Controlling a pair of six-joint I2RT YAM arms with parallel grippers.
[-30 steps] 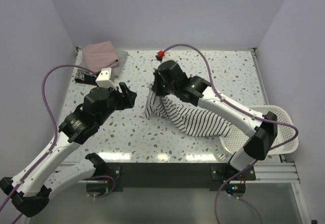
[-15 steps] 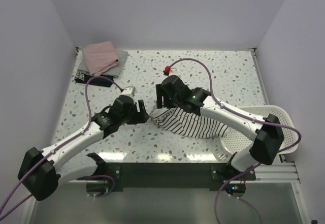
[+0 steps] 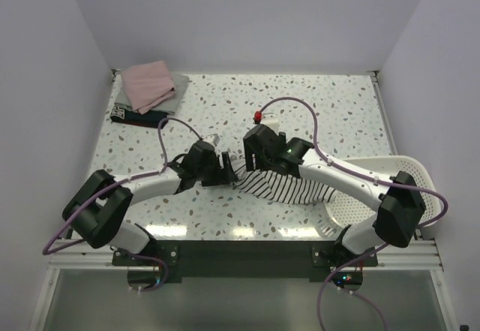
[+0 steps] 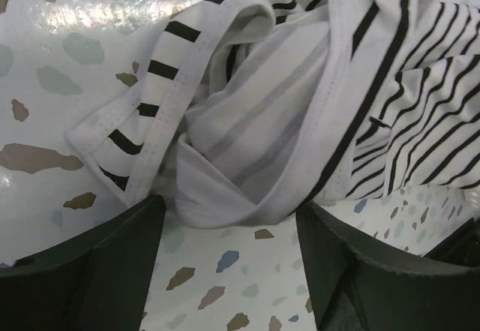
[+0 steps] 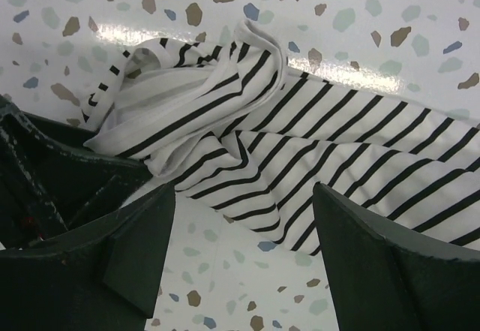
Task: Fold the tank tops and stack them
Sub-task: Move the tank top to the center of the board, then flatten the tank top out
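My right gripper will next move down toward the basket, onto the striped top's trailing corner [image 3: 331,193] below it, as my left gripper is at the opposite end.
The white tank top with thin black stripes [image 3: 281,187] lies crumpled on the table's middle, trailing right toward the basket. My left gripper [image 3: 227,172] is low at its left end, open. In the left wrist view the bunched hem of the striped top [image 4: 300,83] sits just ahead of the left gripper [image 4: 229,222]. My right gripper [image 3: 251,167] hovers over the same end, open. Its fingers [image 5: 390,263] are well above the striped top [image 5: 315,143], without closing on it. A folded dusty pink top [image 3: 148,83] lies on a grey-green one [image 3: 180,89] and a dark navy one [image 3: 133,115] at the back left.
A white slotted basket [image 3: 390,188] stands at the table's right edge, with the right arm reaching across it. The speckled table [image 3: 337,106] is walled on three sides. Purple cables loop over both arms. The two grippers are very close together.
The right gripper has opened and released the striped top, which dropped from a lifted bunch onto the table. The left arm swung right and down to the top's left end.
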